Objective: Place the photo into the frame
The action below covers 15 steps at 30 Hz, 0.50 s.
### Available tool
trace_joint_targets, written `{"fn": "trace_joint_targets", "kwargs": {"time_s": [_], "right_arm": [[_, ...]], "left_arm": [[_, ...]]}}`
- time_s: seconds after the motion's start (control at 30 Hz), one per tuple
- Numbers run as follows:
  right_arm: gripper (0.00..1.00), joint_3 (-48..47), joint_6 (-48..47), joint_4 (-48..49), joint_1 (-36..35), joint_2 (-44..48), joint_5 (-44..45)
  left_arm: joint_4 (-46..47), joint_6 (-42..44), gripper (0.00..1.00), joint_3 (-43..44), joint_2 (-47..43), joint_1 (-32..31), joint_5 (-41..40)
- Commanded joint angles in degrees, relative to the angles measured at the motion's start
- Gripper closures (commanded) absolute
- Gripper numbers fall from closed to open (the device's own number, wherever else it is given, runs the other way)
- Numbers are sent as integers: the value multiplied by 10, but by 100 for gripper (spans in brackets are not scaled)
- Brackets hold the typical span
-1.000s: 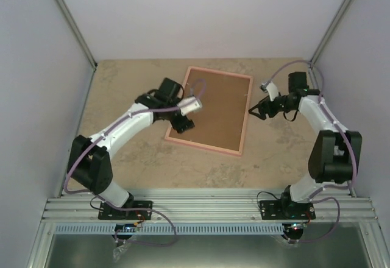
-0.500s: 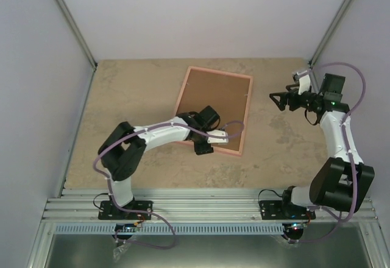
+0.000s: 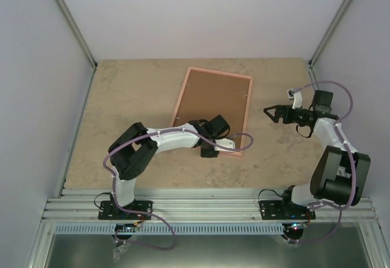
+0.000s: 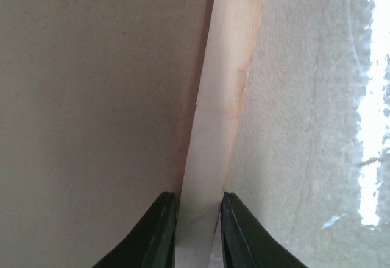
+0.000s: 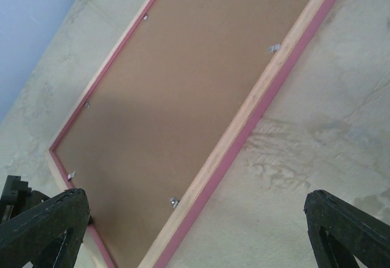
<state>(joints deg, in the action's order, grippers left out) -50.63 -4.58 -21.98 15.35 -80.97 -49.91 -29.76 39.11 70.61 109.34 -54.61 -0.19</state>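
Next, my right gripper should lower and tilt flatter, then move onto the frame's long bar (image 3: 247, 114) (image 5: 238, 132) beside it, since my left gripper holds only the frame's near edge.
The pink frame (image 3: 180, 97) lies face down in the middle of the table, with a brown backing board (image 3: 213, 105) filling it. My left gripper (image 3: 211, 150) is at the frame's near edge. In the left wrist view its gripper (image 4: 199, 198) has both fingers pressed against the pale wooden rail (image 4: 220, 109), shut on it, with the board (image 4: 91, 97) to the left. My right gripper (image 3: 269, 111) hovers just right of the frame, open and empty. The right wrist view looks between the wide-apart fingers of that gripper (image 5: 195, 202) at the frame (image 5: 247, 125) and board (image 5: 183, 79). The photo is out of view.
Small metal clips (image 5: 174, 202) hold the board in at its edges. Pale walls (image 3: 36, 85) close the table in on the left, back and right. An aluminium rail (image 3: 207, 206) carrying both arm bases runs along the near edge.
My left arm swung from the frame's left side to its near edge and closed on the rail. My right gripper pulled back to the right of the frame and opened fully.
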Motion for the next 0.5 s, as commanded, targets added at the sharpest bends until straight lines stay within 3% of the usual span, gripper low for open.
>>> {"fn": "trace_joint_targets", "kwargs": {"time_s": [0.0, 0.17, 0.47], "right_arm": [[2, 32, 27, 26, 0, -29, -41], [2, 55, 51, 48, -8, -61, -75], [4, 56, 115, 81, -46, -155, -123]], "left_arm": [[10, -6, 83, -7, 5, -8, 4], [5, -25, 95, 14, -16, -8, 23], [-4, -69, 98, 47, -69, -9, 107]]}}
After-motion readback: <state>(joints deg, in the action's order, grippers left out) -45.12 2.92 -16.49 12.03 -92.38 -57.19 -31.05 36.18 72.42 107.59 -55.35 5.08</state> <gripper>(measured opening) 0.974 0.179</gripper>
